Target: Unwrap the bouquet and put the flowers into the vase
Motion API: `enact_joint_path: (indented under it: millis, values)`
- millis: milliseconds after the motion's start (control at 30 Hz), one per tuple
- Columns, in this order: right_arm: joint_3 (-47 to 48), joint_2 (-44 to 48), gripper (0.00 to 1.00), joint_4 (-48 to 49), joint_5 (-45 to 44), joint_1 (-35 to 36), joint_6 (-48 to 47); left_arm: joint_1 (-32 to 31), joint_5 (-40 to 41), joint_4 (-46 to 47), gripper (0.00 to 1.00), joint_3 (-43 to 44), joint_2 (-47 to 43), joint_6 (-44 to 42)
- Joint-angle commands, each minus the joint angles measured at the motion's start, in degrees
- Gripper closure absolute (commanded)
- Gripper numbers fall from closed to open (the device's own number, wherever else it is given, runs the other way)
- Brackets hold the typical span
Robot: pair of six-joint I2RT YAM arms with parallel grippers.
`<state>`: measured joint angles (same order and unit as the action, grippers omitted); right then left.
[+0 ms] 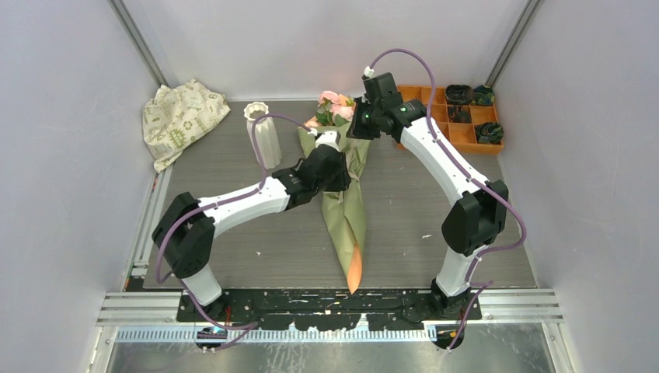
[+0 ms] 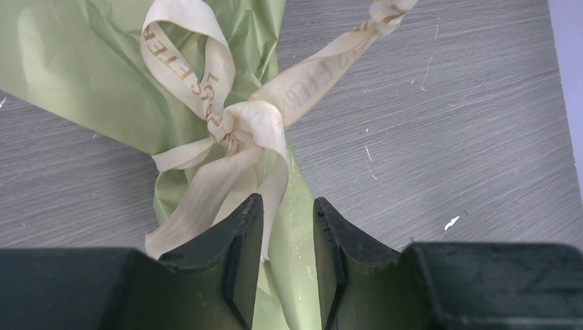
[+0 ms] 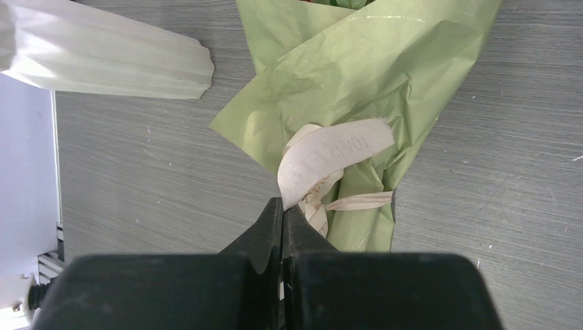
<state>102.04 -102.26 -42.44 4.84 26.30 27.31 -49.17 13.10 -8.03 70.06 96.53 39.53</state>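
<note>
My right gripper draws across to the orange tray's near corner by the wall (image 1: 496, 150) next and releases the ribbon, since the ribbon is still knotted round the wrap.
The bouquet (image 1: 346, 203) lies on the table, its orange tip toward the arms and the pink flowers (image 1: 336, 105) at the far end. A cream ribbon (image 2: 249, 125) is knotted round the olive-green paper (image 2: 89, 75). One loop lies left of the knot, and one tail runs up to the right. My left gripper (image 2: 289, 206) hovers over the wrap just below the knot, its jaws apart, with a ribbon tail and green paper between them. My right gripper (image 3: 283, 206) is shut on a ribbon (image 3: 333, 151) end beside the wrap. The white ribbed vase (image 1: 264, 136) stands upright left of the bouquet.
A cream patterned cloth bag (image 1: 183, 116) lies at the back left. An orange compartment tray (image 1: 447, 116) with dark items sits at the back right, behind the right arm. Grey walls close in on both sides.
</note>
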Motion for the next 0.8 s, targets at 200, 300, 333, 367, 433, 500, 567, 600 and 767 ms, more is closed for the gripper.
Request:
enact_joint_path:
  millis: [200, 300, 333, 367, 433, 500, 567, 600, 767]
  values:
    - [2.2, 2.33, 0.99, 2.62, 1.31, 1.15, 0.29, -0.49, 2.77, 1.05, 0.68, 6.04, 3.95, -2.49]
    - [2.22, 2.4, 0.99, 2.62, 1.31, 1.34, 0.23, -0.52, 3.51, 0.55, 0.7, 6.21, 4.44, -2.7]
    - [2.2, 2.53, 0.99, 2.68, 1.32, 1.45, 0.2, -0.57, 3.96, 0.39, 0.72, 6.15, 4.52, -2.78]
    - [2.2, 2.63, 0.99, 2.67, 1.31, 1.44, 0.2, -0.58, 4.48, 0.17, 0.74, 6.16, 4.73, -2.77]
    - [1.98, 2.83, 1.0, 2.76, 1.33, 1.51, 0.29, -0.54, 5.11, 0.03, 0.79, 6.15, 5.05, -2.98]
    - [1.86, 2.93, 0.99, 2.79, 1.23, 1.55, 0.28, -0.58, 5.38, -0.08, 0.85, 6.45, 5.47, -3.29]
    - [1.82, 3.03, 0.99, 2.82, 1.11, 1.64, 0.32, -0.57, 6.57, -0.76, 0.97, 6.77, 5.64, -3.17]
    - [1.72, 3.03, 0.99, 2.8, 0.95, 1.64, 0.27, -0.62, 7.49, -1.61, 1.0, 6.93, 5.42, -2.93]
    - [1.03, 3.29, 0.99, 2.97, -1.24, 1.64, -0.12, -0.75, 12.65, -3.7, 1.0, 3.9, -1.13, -2.97]
